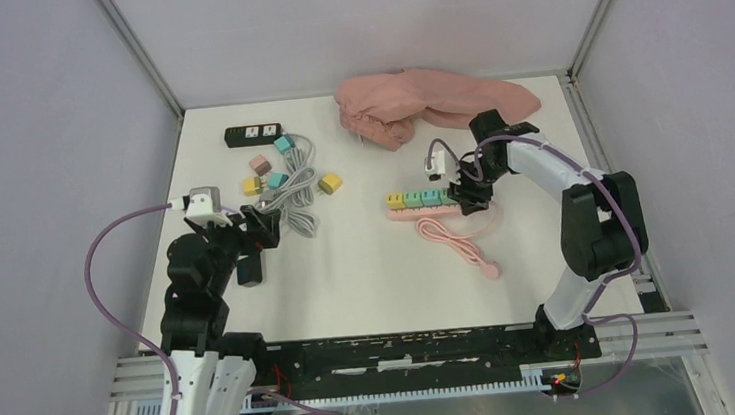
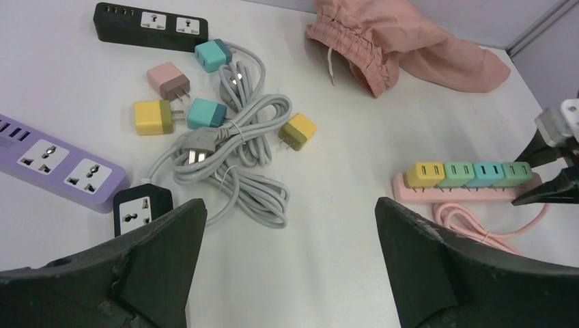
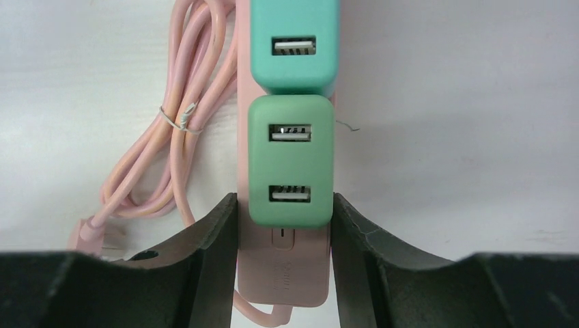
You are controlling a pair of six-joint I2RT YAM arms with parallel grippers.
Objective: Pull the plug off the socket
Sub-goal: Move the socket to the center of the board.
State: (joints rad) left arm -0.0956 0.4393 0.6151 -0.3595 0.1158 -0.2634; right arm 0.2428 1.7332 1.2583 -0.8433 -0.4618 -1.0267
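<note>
Next, my right gripper turns and draws the pink power strip (image 1: 422, 212) back onto the bare tabletop nearer my base, then releases it where space is open.
A pink power strip (image 1: 422, 212) lies right of centre with four adapter plugs in a row: yellow (image 2: 425, 173), green (image 2: 459, 173), teal (image 2: 489, 171) and green (image 2: 517, 171). My right gripper (image 1: 468, 197) is at the strip's right end. In the right wrist view its fingers (image 3: 218, 239) press both sides of the pink strip (image 3: 287, 273), level with the lower edge of the end green plug (image 3: 290, 160); the teal plug (image 3: 295, 44) sits beyond it. My left gripper (image 1: 263, 227) is open and empty, far left of the strip, near the grey cable bundle (image 2: 290, 205).
The strip's coiled pink cable (image 1: 457, 240) lies in front of it. A pink cloth (image 1: 425, 102) lies at the back. Two black strips (image 1: 253, 134), a purple strip (image 2: 54, 160), a grey cable bundle (image 1: 294, 189) and loose adapters (image 1: 329, 183) lie at the left.
</note>
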